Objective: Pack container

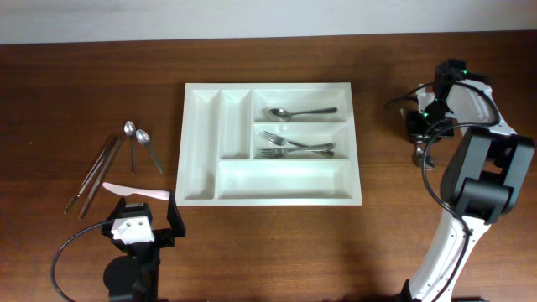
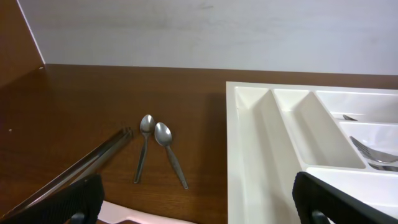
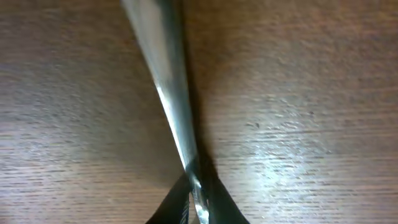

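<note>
Next, my right gripper lifts to clear the tray's rim, crosses over and releases, since the tray's top long section (image 1: 300,101) lies to the gripper's left in the overhead view.
The white cutlery tray (image 1: 268,85) lies mid-table and also shows in the left wrist view (image 2: 249,155). Its top long compartment holds a spoon (image 1: 298,111), and the middle one holds forks (image 1: 294,148). The bottom long one and the two narrow ones are bare. My right gripper (image 1: 418,127) is down at the table to the right of the tray. In the right wrist view it (image 3: 194,186) is shut on the thin shaft of a metal utensil (image 3: 165,74). My left gripper (image 1: 141,218) is open and empty at the front left, as the left wrist view (image 2: 199,205) shows.
Left of the tray lie two spoons (image 1: 141,143) (image 2: 155,149), a pair of long metal sticks (image 1: 96,172) (image 2: 74,171) and a pale pink plastic knife (image 1: 134,192) (image 2: 124,214). The knife lies just ahead of my left fingers. A pale wall runs behind the table.
</note>
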Robot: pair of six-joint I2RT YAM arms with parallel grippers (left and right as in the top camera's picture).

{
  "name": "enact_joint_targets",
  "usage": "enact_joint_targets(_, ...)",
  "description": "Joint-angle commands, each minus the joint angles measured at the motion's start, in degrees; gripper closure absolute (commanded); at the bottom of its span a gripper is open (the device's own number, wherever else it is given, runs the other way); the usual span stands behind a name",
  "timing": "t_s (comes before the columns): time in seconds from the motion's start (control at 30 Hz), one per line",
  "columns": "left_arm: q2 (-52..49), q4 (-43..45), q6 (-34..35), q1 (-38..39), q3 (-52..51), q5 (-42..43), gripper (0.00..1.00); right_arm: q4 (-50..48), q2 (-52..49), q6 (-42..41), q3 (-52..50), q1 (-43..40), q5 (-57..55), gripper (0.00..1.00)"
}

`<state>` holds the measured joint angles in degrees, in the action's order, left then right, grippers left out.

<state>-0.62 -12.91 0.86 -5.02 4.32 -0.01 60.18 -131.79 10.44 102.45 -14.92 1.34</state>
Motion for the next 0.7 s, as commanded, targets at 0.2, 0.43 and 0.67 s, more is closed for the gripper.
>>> enact_joint_targets(0.2, 0.33, 0.04, -0.90, -0.42, -0.37, -0.17, 0.01, -1.11, -3.61, -1.55, -2.78, 1.77, 3.15, 0.96)
enact_joint_targets(0.43, 0.33, 0.04, -0.90, -0.39, -0.37, -0.20, 0.01, 1.60, -3.58, -1.97, 1.51, 1.79, 4.00, 0.96)
enact_joint_targets(0.67, 0.33, 0.04, -0.90, -0.39, -0.37, -0.20, 0.01, 9.35, -3.56, -3.45, 18.56, 2.62, 5.84, 0.96)
